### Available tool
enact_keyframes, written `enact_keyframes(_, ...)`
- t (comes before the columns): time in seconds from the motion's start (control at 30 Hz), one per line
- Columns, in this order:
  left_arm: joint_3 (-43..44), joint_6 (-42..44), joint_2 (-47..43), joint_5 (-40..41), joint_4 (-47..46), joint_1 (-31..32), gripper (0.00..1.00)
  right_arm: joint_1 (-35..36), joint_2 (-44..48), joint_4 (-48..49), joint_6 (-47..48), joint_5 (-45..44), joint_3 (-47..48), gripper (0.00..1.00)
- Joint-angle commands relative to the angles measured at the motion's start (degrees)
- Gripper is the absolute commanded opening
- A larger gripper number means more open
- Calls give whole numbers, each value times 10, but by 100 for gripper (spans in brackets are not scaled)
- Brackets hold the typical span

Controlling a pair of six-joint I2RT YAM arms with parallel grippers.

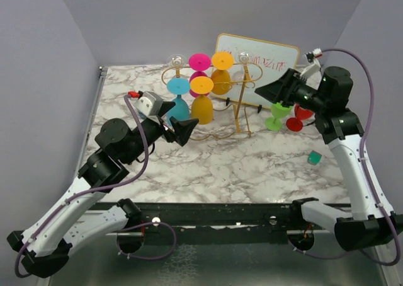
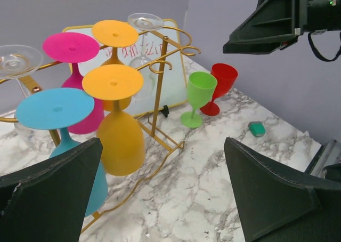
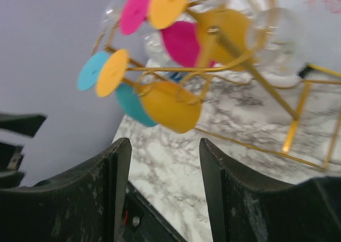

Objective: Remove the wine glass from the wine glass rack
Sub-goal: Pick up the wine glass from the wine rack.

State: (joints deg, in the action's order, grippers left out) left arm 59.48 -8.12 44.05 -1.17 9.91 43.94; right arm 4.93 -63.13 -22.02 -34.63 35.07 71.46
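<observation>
I should next move my right gripper to the left in the top view, onto the rim of the yellow glass's flat foot, because it stands clear above the rack's bar.
The gold wire wine glass rack stands at the back middle of the marble table. Upside down on it hang a teal wine glass, a yellow one, a magenta one, an orange one and clear ones. My left gripper is open just in front of the teal and yellow glasses, holding nothing. My right gripper hovers open and empty right of the rack, above a green glass and a red glass that stand upright on the table.
A gold-framed whiteboard leans behind the rack. A small green block lies on the table at the right. Grey walls close in the left, back and right sides.
</observation>
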Motion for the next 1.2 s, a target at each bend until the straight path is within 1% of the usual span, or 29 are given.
enact_keyframes(0.0, -3, 7, -6, 46, 0, -1, 99, 115, -35, -31, 49, -36, 80, 60)
enact_keyframes(0.1, 12, 14, 2, 84, 38, -1, 99, 189, -51, -31, 50, -87, 86, 60)
enact_keyframes(0.27, 18, 12, 11, 107, 61, -2, 99, 237, -64, -14, 31, -116, 85, 58)
enact_keyframes(0.43, 10, 5, 4, 140, 52, -2, 99, 249, -56, 23, -7, -140, 54, 57)
enact_keyframes(0.57, -23, -14, -24, 169, 17, -2, 99, 250, -38, 72, -56, -169, 9, 56)
enact_keyframes(0.67, -29, -23, -34, 191, 18, -1, 99, 253, -41, 99, -84, -175, -3, 55)
enact_keyframes(0.77, -28, -23, -36, 181, 20, -2, 99, 255, -59, 114, -98, -182, 10, 53)
enact_keyframes(0.87, -32, -29, -42, 147, -4, -1, 99, 261, -77, 128, -108, -186, 26, 53)
enact_keyframes(0.97, -37, -39, -45, 137, -23, -1, 99, 271, -93, 128, -114, -195, 42, 53)
enact_keyframes(1.1, -34, -40, -36, 133, -10, -1, 99, 289, -108, 126, -126, -227, 56, 52)
enact_keyframes(1.17, -35, -40, -34, 121, -8, -1, 99, 305, -105, 123, -133, -270, 57, 52)
